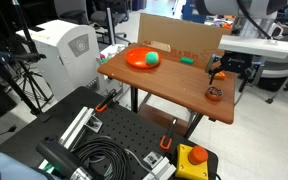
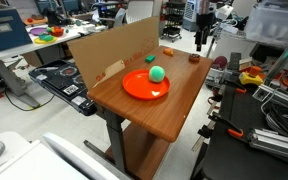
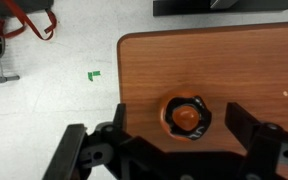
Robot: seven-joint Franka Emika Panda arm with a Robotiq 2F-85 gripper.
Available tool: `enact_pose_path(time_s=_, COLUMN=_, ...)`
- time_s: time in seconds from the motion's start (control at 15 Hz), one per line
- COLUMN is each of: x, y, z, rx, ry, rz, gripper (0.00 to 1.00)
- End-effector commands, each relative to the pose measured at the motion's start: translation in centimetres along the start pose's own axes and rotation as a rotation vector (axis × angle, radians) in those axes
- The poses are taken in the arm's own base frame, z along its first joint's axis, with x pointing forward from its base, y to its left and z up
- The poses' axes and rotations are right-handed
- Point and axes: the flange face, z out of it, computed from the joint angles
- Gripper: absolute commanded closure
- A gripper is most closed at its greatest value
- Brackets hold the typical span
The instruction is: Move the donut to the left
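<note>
Next, my gripper moves down around the ring (image 1: pixel 214 94) (image 3: pixel 186 117) and closes on its opposite sides, since the donut lies below my open fingers, one on each side.
The donut (image 3: pixel 187 116) is a small dark brown ring with an orange-brown centre. It lies on the wooden table near a corner edge, and shows in both exterior views (image 1: pixel 214 93) (image 2: pixel 194 57). My gripper (image 3: pixel 177 110) is open and hangs above the donut, with one finger on each side of it in the wrist view. In both exterior views the gripper (image 1: pixel 217 70) (image 2: pixel 201 42) is above the table and clear of the donut. It holds nothing.
An orange plate (image 1: pixel 134 60) (image 2: pixel 134 88) with a green ball (image 1: pixel 152 59) (image 2: pixel 157 73) sits at the table's other end. A cardboard wall (image 2: pixel 114 50) lines one long side. A small orange-yellow lump (image 2: pixel 168 52) lies near the donut. The table edge (image 3: pixel 120 70) and floor are close.
</note>
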Motion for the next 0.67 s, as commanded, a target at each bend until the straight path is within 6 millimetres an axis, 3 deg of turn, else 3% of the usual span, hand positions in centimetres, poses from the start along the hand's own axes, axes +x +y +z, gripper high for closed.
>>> enact_pose_path(time_s=0.0, x=0.9, y=0.1, z=1.7, rx=-0.023, ry=-0.013, rz=-0.002, gripper=0.00)
enact_pose_path(time_s=0.6, x=3.2, y=-1.9, z=3.5, rx=0.007, ry=-0.076, rz=-0.037, gripper=0.00)
